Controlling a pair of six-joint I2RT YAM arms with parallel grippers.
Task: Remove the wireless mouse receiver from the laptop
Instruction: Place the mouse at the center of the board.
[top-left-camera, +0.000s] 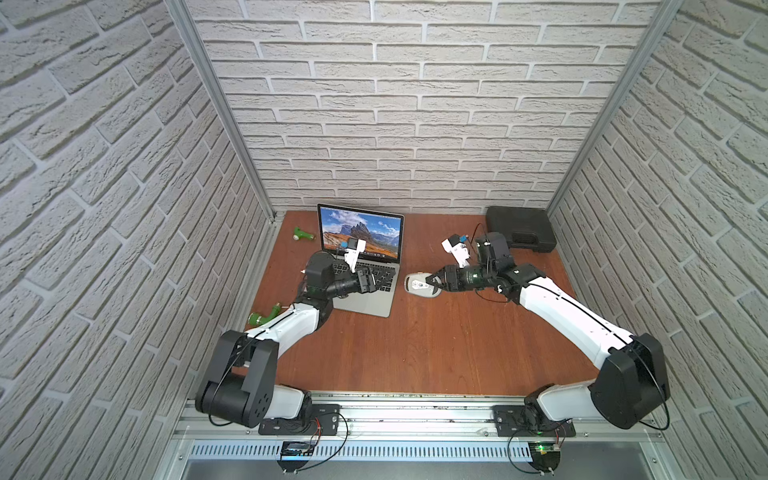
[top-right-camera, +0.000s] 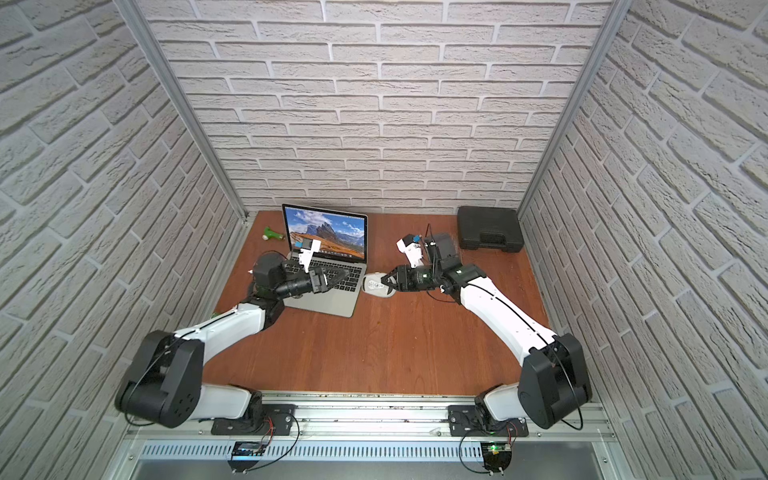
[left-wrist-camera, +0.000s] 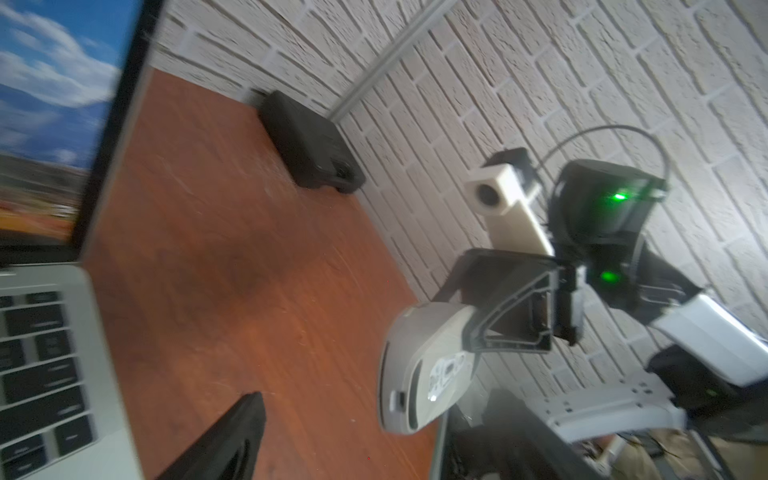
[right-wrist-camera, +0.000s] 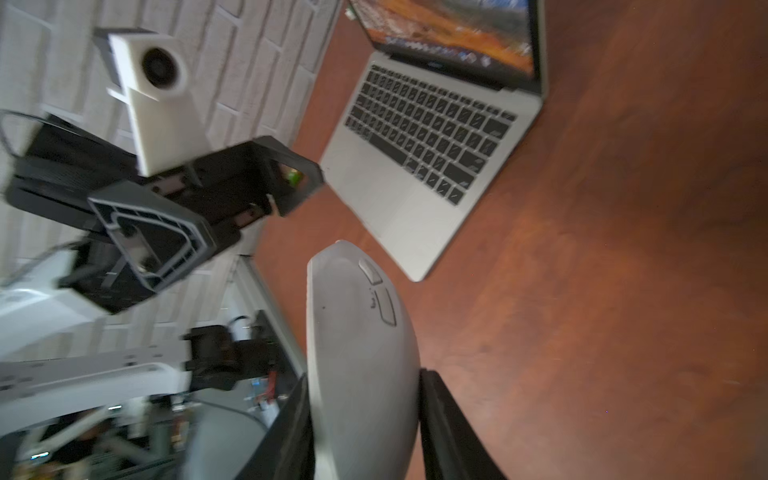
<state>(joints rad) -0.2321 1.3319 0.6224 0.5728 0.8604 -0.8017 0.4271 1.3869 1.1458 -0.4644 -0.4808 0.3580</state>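
My right gripper will turn outward, lower the mouse and release it on the bare tabletop beside the laptop, just below my gripper.
The open silver laptop (top-left-camera: 365, 305) (top-right-camera: 328, 306) (right-wrist-camera: 386, 199) stands at the back left of the table. I cannot make out the wireless mouse receiver for certain. A tiny stub (left-wrist-camera: 399, 400) shows on the underside of the light-grey mouse (top-left-camera: 417, 286) (top-right-camera: 376, 286) (left-wrist-camera: 424, 357) (right-wrist-camera: 357, 332); what it is, I cannot tell. My right gripper (top-left-camera: 432, 283) (right-wrist-camera: 365, 376) is shut on the mouse, which is tipped on its side just right of the laptop. My left gripper (top-left-camera: 380, 279) (left-wrist-camera: 365, 449) hangs open over the keyboard, facing the mouse, with nothing between its fingers (left-wrist-camera: 232, 436).
A black plastic case (top-left-camera: 519, 232) (top-right-camera: 488, 228) (left-wrist-camera: 307, 145) lies at the back right corner. Two green objects sit left of the laptop, one at the back (top-left-camera: 303, 235) and one nearer (top-left-camera: 264, 316). Brick-pattern walls close in three sides.
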